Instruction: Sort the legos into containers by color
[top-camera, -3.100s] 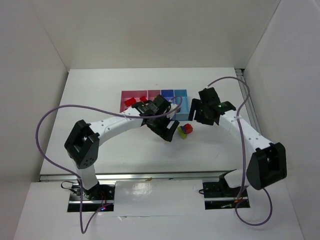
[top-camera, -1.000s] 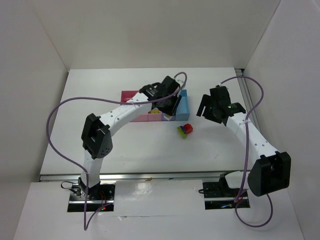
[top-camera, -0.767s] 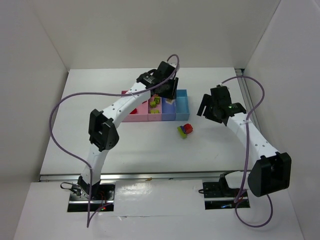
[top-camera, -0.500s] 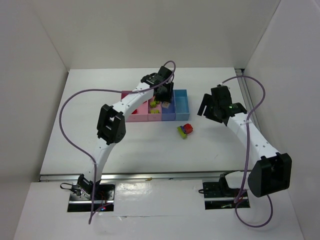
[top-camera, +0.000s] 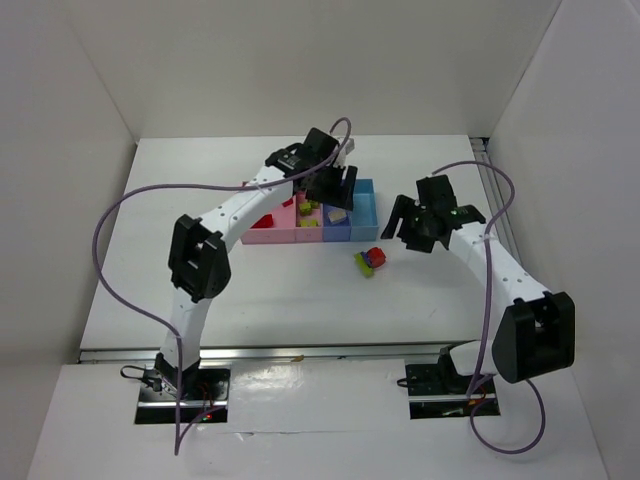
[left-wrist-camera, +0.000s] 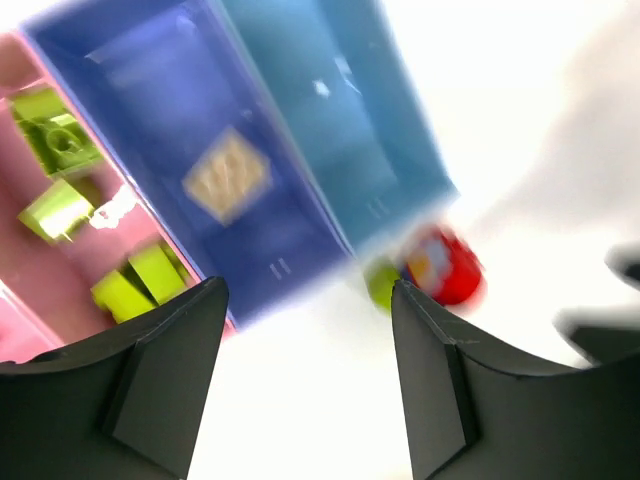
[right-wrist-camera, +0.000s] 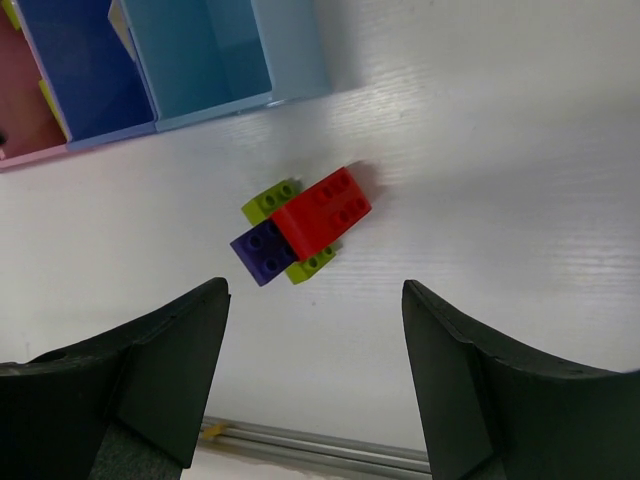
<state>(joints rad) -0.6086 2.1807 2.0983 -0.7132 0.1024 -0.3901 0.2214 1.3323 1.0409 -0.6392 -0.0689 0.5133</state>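
Note:
My right gripper turns and moves down and to the left in the top view onto the clump's red brick (top-camera: 377, 256) (right-wrist-camera: 322, 209) next, because it lies slanted to my open fingers and still below them.
A clump of red, lime green and blue legos (top-camera: 370, 260) lies on the white table in front of the containers; the right wrist view shows its red brick (right-wrist-camera: 320, 212) on top. The joined containers (top-camera: 365, 225) hold red bricks in the left pink bin (top-camera: 262, 221), lime green bricks (left-wrist-camera: 58, 150) in the second pink bin, and a tan brick (left-wrist-camera: 225, 178) in the periwinkle bin. The light blue bin (left-wrist-camera: 360, 140) holds nothing. My left gripper (top-camera: 338, 190) is open and empty above the bins. My right gripper (top-camera: 408, 228) is open and empty, right of the clump.
White walls enclose the table on three sides. A metal rail (right-wrist-camera: 300, 440) runs along the near edge. The purple cables (top-camera: 130, 215) loop over the left and right sides of the table.
My left gripper went from beside the clump up over the bins, and a tan brick now lies in the periwinkle bin. My right gripper shifted slightly towards the clump.

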